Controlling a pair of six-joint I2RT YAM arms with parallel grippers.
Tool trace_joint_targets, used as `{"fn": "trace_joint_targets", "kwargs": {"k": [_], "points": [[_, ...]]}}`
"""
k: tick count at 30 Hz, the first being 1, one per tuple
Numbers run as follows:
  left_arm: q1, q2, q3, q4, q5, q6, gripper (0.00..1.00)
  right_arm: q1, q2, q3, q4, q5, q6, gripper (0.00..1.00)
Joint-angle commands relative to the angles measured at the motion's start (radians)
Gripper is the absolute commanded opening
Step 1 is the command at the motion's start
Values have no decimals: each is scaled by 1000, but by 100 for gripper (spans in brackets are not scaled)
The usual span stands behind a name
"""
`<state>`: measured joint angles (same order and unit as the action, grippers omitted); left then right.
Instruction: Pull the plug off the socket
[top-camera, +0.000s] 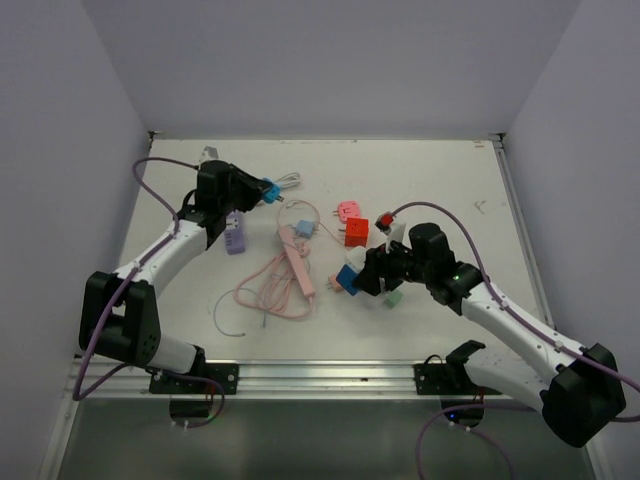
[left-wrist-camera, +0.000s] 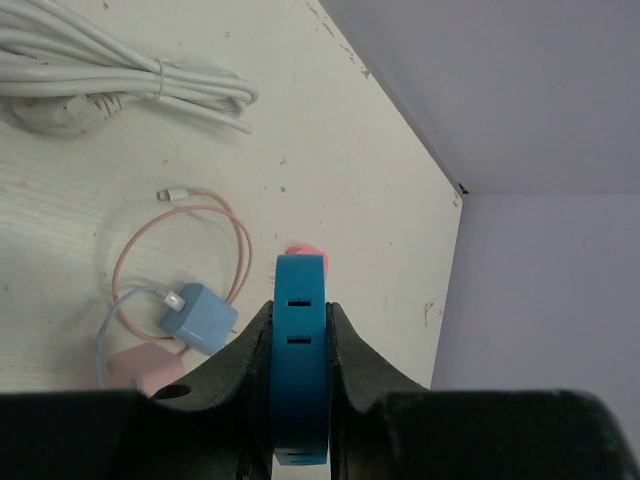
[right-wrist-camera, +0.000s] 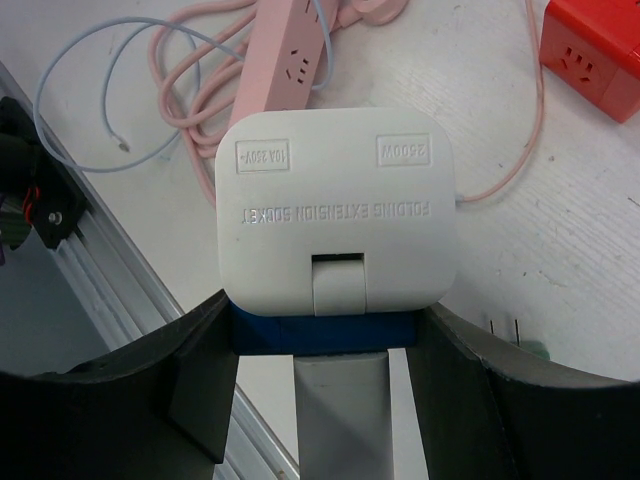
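Note:
My left gripper should lower the teal adapter (left-wrist-camera: 300, 350) back down between the purple socket and the pink power strip and let go of it, because the table is bare there.
My right gripper (right-wrist-camera: 330, 314) is shut on a white folding extension socket (right-wrist-camera: 335, 205) with a dark blue layer (right-wrist-camera: 325, 333). The jaws press the blue sides. A white plug body (right-wrist-camera: 340, 410) sits against the socket's blue side, between the fingers. In the top view this gripper (top-camera: 366, 277) holds the socket (top-camera: 348, 279) just above the table's middle. My left gripper (left-wrist-camera: 300, 312) is shut on a teal adapter (left-wrist-camera: 300, 350) with two slots, held up at the back left (top-camera: 266, 190).
A pink power strip (top-camera: 300, 260) with its coiled cord lies mid-table. A light blue charger (left-wrist-camera: 195, 318), a white cable bundle (left-wrist-camera: 120, 85), a purple socket (top-camera: 236, 232), a red cube (right-wrist-camera: 590, 55), a pink adapter (top-camera: 347, 210) and a green plug (top-camera: 394, 297) lie around it.

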<state>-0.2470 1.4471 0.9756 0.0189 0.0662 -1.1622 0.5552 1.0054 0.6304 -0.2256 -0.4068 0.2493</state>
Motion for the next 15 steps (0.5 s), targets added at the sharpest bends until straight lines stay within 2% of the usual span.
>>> {"fn": "trace_joint_targets", "kwargs": {"k": [1,5,8,11,15], "points": [[17,2,-15,-10,10,143,0,0,-31,22,40,-9,-12,0],[55,21,-78,29,107,220,0,2,-13,38,26,-9,-28,0],[92,12,-121,29,104,309,0,0,7,57,12,-6,-47,0],[110,-1,-181,48,102,357,5,0,24,72,2,0,-65,0],[118,39,-247,102,170,375,12,0,55,89,8,-13,-71,0]]}}
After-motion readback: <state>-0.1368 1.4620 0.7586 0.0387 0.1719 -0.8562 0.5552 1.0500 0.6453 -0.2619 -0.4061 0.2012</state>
